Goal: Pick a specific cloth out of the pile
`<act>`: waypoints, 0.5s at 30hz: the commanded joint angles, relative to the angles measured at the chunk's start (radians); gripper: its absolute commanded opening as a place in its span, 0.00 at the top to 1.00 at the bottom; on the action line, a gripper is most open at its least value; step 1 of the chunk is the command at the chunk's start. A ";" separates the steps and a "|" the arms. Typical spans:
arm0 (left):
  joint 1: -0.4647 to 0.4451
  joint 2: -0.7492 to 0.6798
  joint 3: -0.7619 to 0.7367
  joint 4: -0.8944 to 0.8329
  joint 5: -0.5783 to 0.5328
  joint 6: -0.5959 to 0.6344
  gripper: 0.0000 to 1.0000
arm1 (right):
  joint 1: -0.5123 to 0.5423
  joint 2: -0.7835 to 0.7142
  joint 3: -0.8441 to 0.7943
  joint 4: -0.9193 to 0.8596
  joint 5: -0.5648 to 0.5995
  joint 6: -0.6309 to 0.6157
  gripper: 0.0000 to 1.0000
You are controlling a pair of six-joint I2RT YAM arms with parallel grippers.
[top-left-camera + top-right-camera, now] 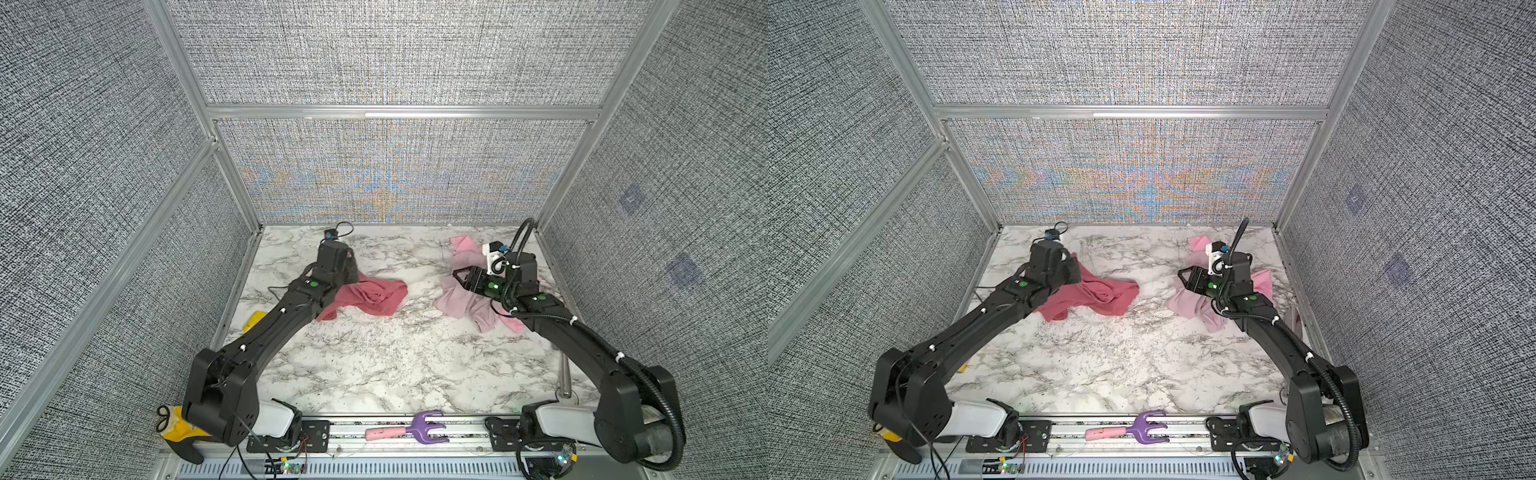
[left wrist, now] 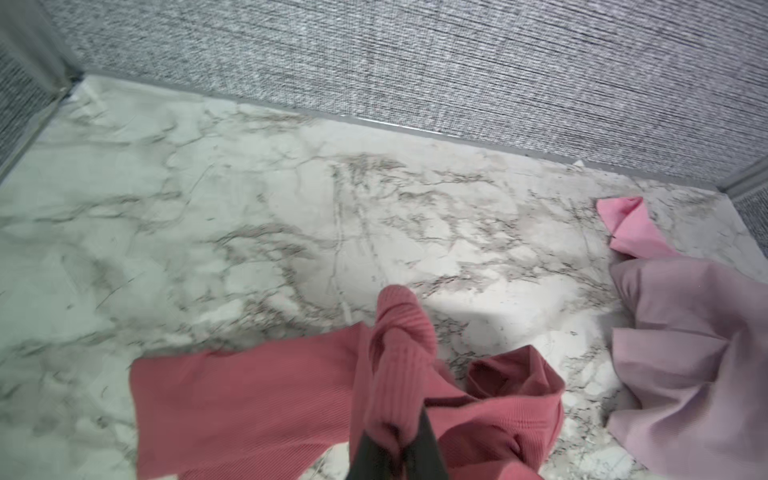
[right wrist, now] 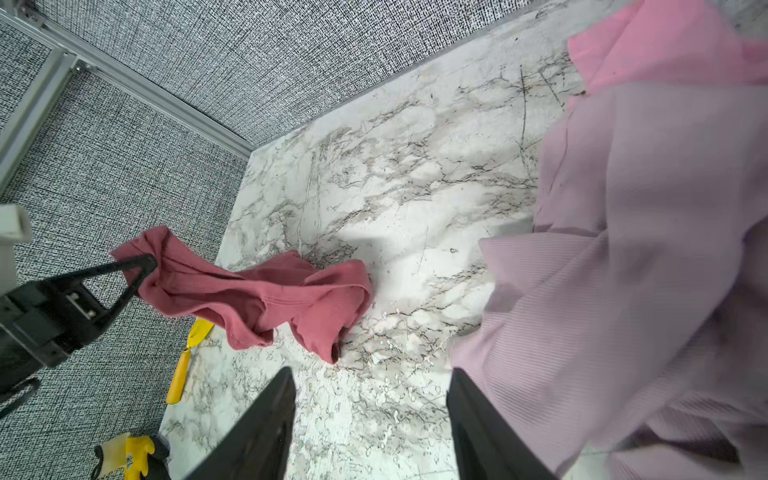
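The cloth already lies clear of the pile. My left gripper will next move back and down toward the cloth's flat end (image 1: 1053,311) (image 2: 200,408) to release the raised end there.
The cloth (image 1: 370,297) (image 1: 1096,297) is dusty rose and ribbed, and lies crumpled on the marble table at the back left. One end is lifted off the surface. My left gripper (image 1: 354,272) (image 1: 1074,270) (image 2: 399,449) is shut on that raised end, as the right wrist view shows (image 3: 145,266). The pile (image 1: 461,299) (image 1: 1187,303) (image 2: 685,353) (image 3: 644,249) of mauve and pastel-pink pieces sits at the back right, apart from the cloth. My right gripper (image 1: 459,276) (image 1: 1183,276) (image 3: 372,372) hovers at the pile's left edge, open and holding nothing.
A yellow-handled tool (image 1: 254,321) (image 3: 183,365) lies by the left wall. A yellow and black glove (image 1: 178,424) hangs off the front left corner. A purple fork with a pink handle (image 1: 411,430) rests on the front rail. Grey fabric walls enclose three sides.
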 commanded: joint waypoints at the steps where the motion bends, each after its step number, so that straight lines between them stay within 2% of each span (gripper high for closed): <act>1: 0.073 -0.068 -0.088 0.077 0.000 -0.030 1.00 | 0.002 0.004 0.018 0.013 -0.012 0.002 0.40; 8: 0.232 -0.132 -0.254 0.131 0.044 -0.072 1.00 | 0.011 0.031 0.044 0.016 -0.030 0.009 0.40; 12: 0.274 -0.095 -0.308 0.171 0.048 -0.086 1.00 | 0.017 0.035 0.048 0.014 -0.029 0.010 0.40; 15: 0.284 -0.040 -0.333 0.184 -0.005 -0.110 1.00 | 0.020 0.033 0.050 0.007 -0.029 0.008 0.40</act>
